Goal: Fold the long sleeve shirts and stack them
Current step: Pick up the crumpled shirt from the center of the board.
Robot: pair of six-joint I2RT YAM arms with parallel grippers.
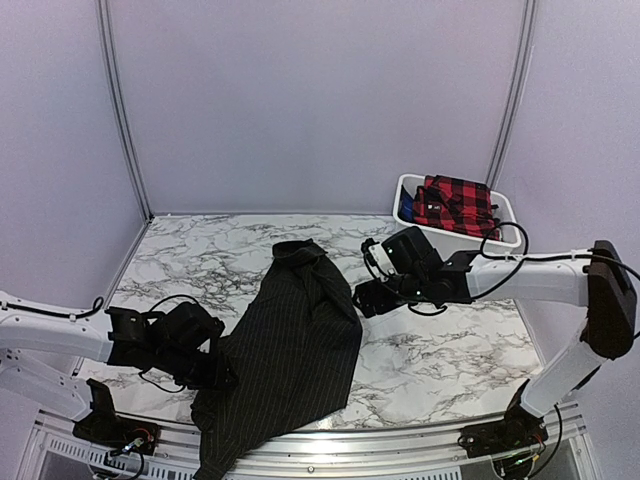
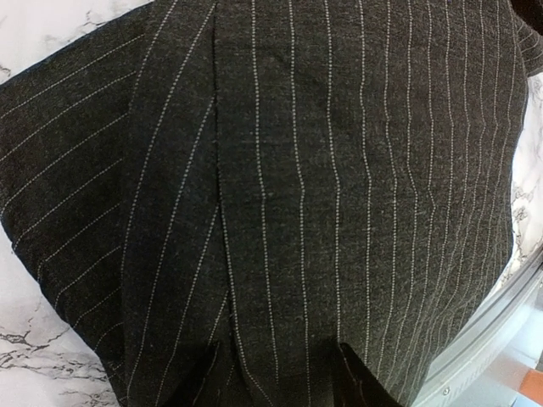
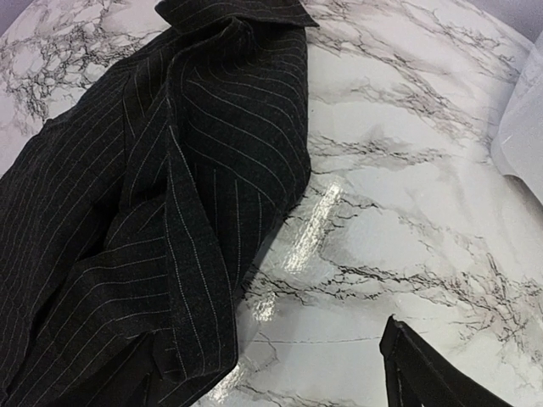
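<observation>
Next, my right gripper will shift down and to its left in the wrist view and close, because the near tip of the shirt's cloth strip point(image 3: 206, 358) lies there.
A black pinstriped long sleeve shirt point(image 1: 290, 340) lies lengthwise across the marble table, collar at the far end and hem hanging over the near edge. My left gripper point(image 1: 222, 378) is at its near left edge. In the left wrist view the striped cloth point(image 2: 297, 170) fills the frame, and the left gripper point(image 2: 280, 381) has its jaws partly apart with a ridge of cloth between them. My right gripper point(image 1: 362, 298) stands open at the shirt's right edge point(image 3: 170, 170). One of its fingers is over the cloth and the other finger point(image 3: 424, 373) is over bare marble. A red-and-black plaid shirt point(image 1: 455, 203) lies in a bin.
The white bin point(image 1: 452, 241) stands at the back right of the table, and a corner of it point(image 3: 522, 127) shows in the right wrist view. A metal rail point(image 2: 475, 339) runs along the table's near edge. Pale walls close in the back and sides.
</observation>
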